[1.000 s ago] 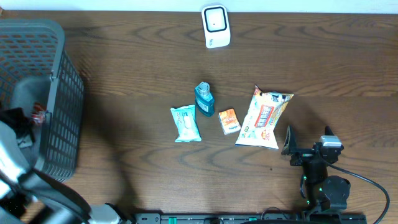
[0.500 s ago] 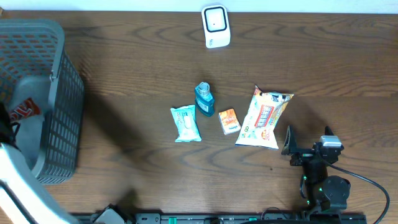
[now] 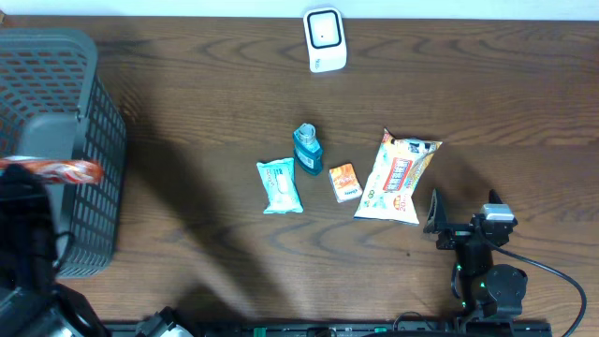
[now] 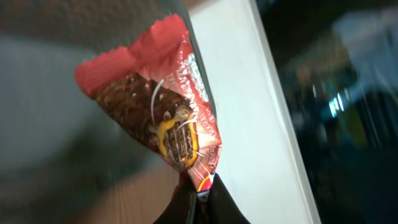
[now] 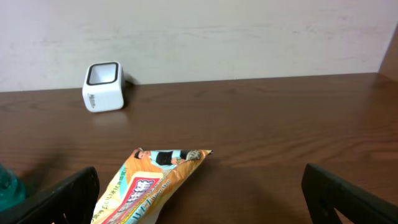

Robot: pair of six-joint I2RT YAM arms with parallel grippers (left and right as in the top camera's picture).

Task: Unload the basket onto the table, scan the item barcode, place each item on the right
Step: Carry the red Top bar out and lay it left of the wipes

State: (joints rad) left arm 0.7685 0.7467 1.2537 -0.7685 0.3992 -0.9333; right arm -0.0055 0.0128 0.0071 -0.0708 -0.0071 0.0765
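Observation:
I will move my left gripper from above the basket (image 3: 89, 140) toward the teal packet, then down to release on the tabletop beside it, as that wood is empty.
My left gripper (image 4: 199, 190) is shut on the bottom end of a red chocolate-snack wrapper (image 4: 163, 111). In the overhead view that wrapper (image 3: 54, 170) hangs edge-on above the near side of the grey basket (image 3: 89, 140), with the left gripper (image 3: 21, 180) at the far left. The white scanner (image 3: 325, 39) stands at the back centre of the table and also shows as the scanner (image 5: 104, 86) in the right wrist view. No barcode shows on the wrapper. My right gripper (image 3: 463, 210) rests open at the front right, nothing between its fingers.
In the table's middle lie a teal packet (image 3: 280, 185), a blue bottle (image 3: 307, 148), a small orange box (image 3: 344, 182) and a yellow snack bag (image 3: 398, 175). The bag (image 5: 146, 183) lies just ahead of the right gripper (image 5: 202, 190).
The left arm has risen out of the basket with the red wrapper, which looks larger and has turned edge-on. The right arm has not moved.

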